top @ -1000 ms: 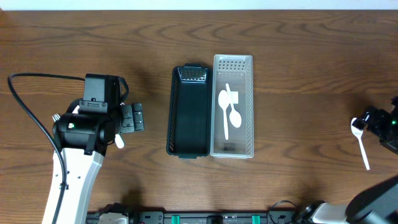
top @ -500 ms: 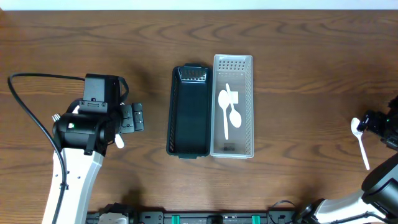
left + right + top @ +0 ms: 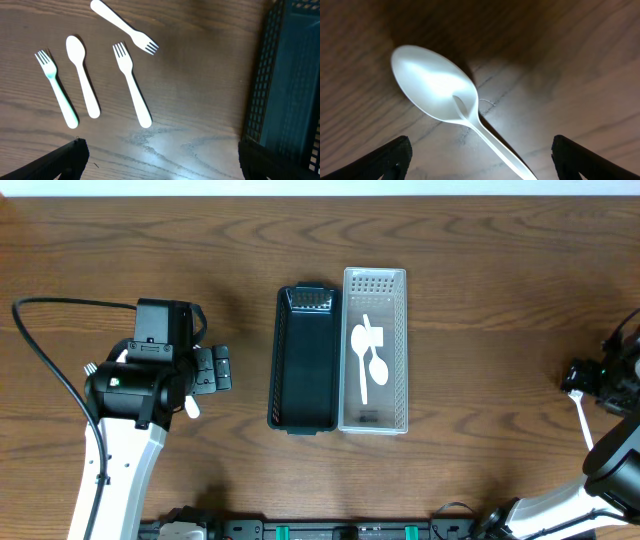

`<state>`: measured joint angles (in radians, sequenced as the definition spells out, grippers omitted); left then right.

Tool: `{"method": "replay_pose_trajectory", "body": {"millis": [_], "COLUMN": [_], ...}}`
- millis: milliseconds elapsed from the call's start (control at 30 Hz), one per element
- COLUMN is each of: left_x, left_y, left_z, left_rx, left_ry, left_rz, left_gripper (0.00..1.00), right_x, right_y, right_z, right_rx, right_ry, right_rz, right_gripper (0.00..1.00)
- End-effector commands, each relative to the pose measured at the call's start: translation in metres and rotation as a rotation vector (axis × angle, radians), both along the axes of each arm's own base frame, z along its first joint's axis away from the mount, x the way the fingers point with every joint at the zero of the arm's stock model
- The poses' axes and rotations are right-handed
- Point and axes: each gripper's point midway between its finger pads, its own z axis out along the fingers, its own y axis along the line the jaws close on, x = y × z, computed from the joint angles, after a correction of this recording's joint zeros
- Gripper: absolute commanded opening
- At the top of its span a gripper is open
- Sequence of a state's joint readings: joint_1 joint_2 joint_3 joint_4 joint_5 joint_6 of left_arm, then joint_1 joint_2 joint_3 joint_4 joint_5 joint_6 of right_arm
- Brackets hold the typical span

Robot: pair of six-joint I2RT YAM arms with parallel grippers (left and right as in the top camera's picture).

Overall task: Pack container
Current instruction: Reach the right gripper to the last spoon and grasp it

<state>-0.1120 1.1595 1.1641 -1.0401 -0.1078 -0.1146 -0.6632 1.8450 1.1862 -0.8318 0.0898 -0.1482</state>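
My right gripper lowers the short way onto the spoon's narrow neck [image 3: 578, 401] [image 3: 475, 122] next, just behind its bowl. The open fingers already stand either side of the handle.
A black bin [image 3: 302, 360] and a clear white bin [image 3: 375, 352] stand side by side mid-table. The white bin holds two white spoons [image 3: 366, 358]. My right gripper [image 3: 578, 376] is open low over a white spoon [image 3: 440, 90] at the right edge. My left gripper [image 3: 212, 369] is open and empty above the table left of the black bin [image 3: 287, 80]. In the left wrist view three white forks [image 3: 131, 82] [image 3: 56, 90] [image 3: 125, 27] and a white spoon [image 3: 82, 77] lie on the wood.
A black cable [image 3: 45, 360] loops from the left arm over the left part of the table. The table's wood surface [image 3: 480, 300] lies between the bins and the right arm.
My right gripper has moved down and left over the spoon's bowl at the right edge. The left arm and the bins have not moved.
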Motion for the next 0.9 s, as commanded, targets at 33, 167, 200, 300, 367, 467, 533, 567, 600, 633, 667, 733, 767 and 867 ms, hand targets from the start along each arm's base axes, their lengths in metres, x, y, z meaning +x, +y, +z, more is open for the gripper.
{"method": "replay_pose_trajectory", "body": {"millis": [33,167,200,300,367,467,533,567,600,633,667,733,767,867], "left_x": [0.003,0.003,0.003,0.003,0.003,0.003,0.003,0.003,0.003,0.003,0.003,0.003,0.003,0.003], "left_y": [0.001,0.001,0.001,0.001,0.001,0.001,0.001,0.001,0.001,0.001,0.001,0.001,0.001,0.001], "left_z": [0.005,0.005,0.005,0.005,0.005,0.005,0.005,0.005,0.005,0.005,0.005,0.005,0.005,0.005], "left_rx": [0.000,0.000,0.000,0.000,0.000,0.000,0.000,0.000,0.000,0.000,0.000,0.000,0.000,0.000], "left_ry": [-0.012,-0.012,-0.012,-0.012,-0.012,-0.012,-0.012,-0.012,-0.012,-0.012,-0.012,-0.012,-0.011,-0.011], "left_rz": [-0.004,-0.004,-0.004,-0.004,-0.004,-0.004,-0.004,-0.004,-0.004,-0.004,-0.004,-0.004,-0.004,-0.004], "left_gripper": [0.98,0.98,0.98,0.98,0.98,0.98,0.98,0.98,0.98,0.98,0.98,0.98,0.98,0.98], "right_x": [-0.014,-0.024,-0.025,-0.023,-0.022,-0.019,-0.015,-0.013,-0.010,-0.007,-0.005,-0.001,0.003,0.017], "right_y": [0.010,0.017,0.018,0.020,0.019,0.019,0.021,0.022,0.024,0.025,0.026,0.027,0.030,0.038], "right_z": [-0.020,-0.034,-0.037,-0.038,-0.038,-0.038,-0.038,-0.038,-0.038,-0.038,-0.038,-0.037,-0.036,-0.029], "right_rx": [0.006,0.016,0.017,0.025,0.022,0.021,0.037,0.046,0.054,0.062,0.069,0.085,0.099,0.124], "right_ry": [0.047,0.058,0.059,0.044,0.037,0.020,-0.002,-0.013,-0.026,-0.039,-0.051,-0.073,-0.088,-0.126], "right_rz": [0.024,0.024,0.020,0.007,-0.019,-0.048,-0.047,-0.046,-0.045,-0.043,-0.053,-0.074,-0.077,-0.060], "right_gripper": [0.93,0.92,0.92,0.78,0.69,0.45,0.33,0.31,0.29,0.27,0.26,0.24,0.22,0.17]}}
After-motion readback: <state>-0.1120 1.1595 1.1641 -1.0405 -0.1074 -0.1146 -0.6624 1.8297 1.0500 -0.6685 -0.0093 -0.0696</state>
